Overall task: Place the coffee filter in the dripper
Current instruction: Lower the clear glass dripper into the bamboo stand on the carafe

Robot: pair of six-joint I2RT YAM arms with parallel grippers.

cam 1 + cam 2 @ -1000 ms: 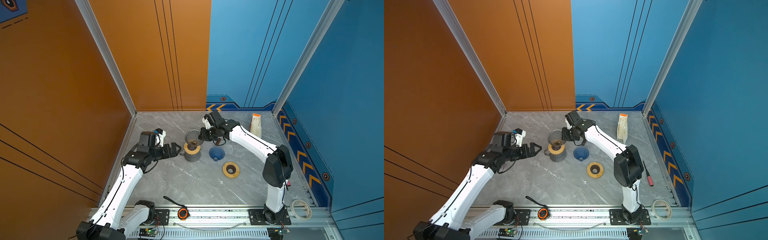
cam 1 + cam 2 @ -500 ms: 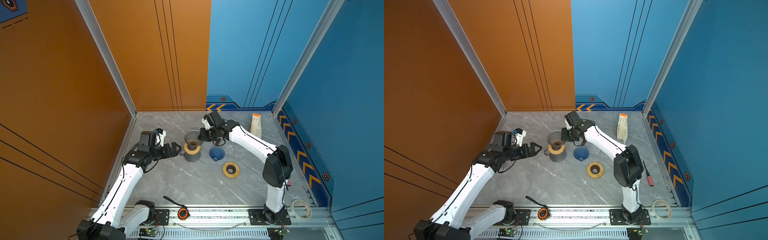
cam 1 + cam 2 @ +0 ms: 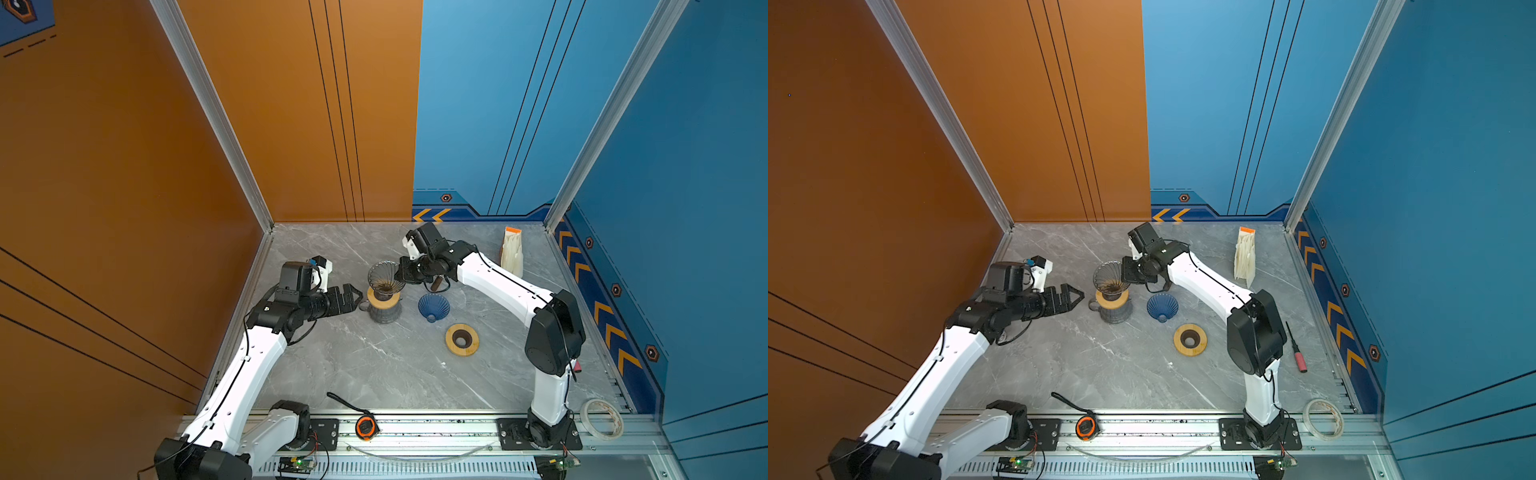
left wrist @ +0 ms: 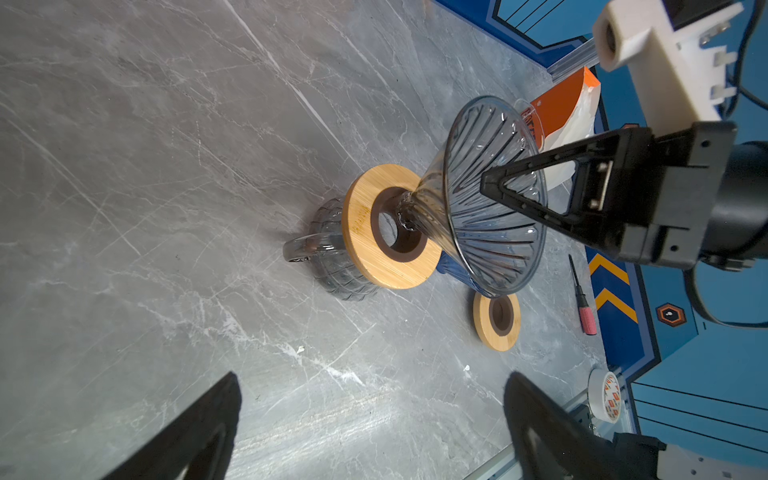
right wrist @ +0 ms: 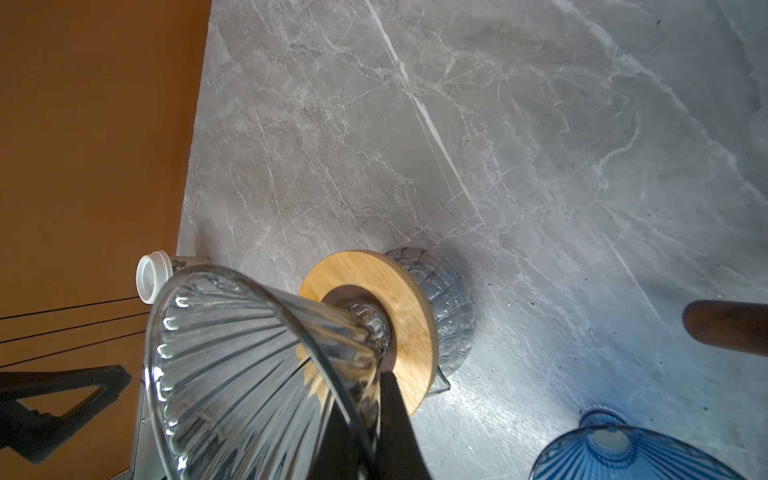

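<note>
The dripper stands high, so the right gripper will next lower its narrow end deeper into the wooden ring's hole [image 3: 384,296] [image 5: 369,321] below it and let go of the dripper's rim.
A clear ribbed glass dripper [image 3: 385,279] [image 3: 1109,279] has its narrow end at the hole of a wooden ring [image 3: 384,300] on a glass mug [image 3: 384,315]. My right gripper [image 3: 403,276] [image 5: 370,399] is shut on the dripper's rim, one finger inside the cone and one outside. The dripper [image 5: 232,365] holds nothing. A pack of white paper coffee filters [image 3: 512,253] [image 3: 1245,257] with an orange top stands at the back right, apart from both arms. My left gripper [image 3: 355,296] [image 4: 372,382] is open and holds nothing, just left of the mug.
A blue dripper [image 3: 433,306] lies right of the mug, with a second wooden ring [image 3: 461,339] in front of it. A red-handled screwdriver [image 3: 1296,351] lies by the right wall. A tape measure [image 3: 365,426] and a tape roll [image 3: 602,417] rest on the front rail.
</note>
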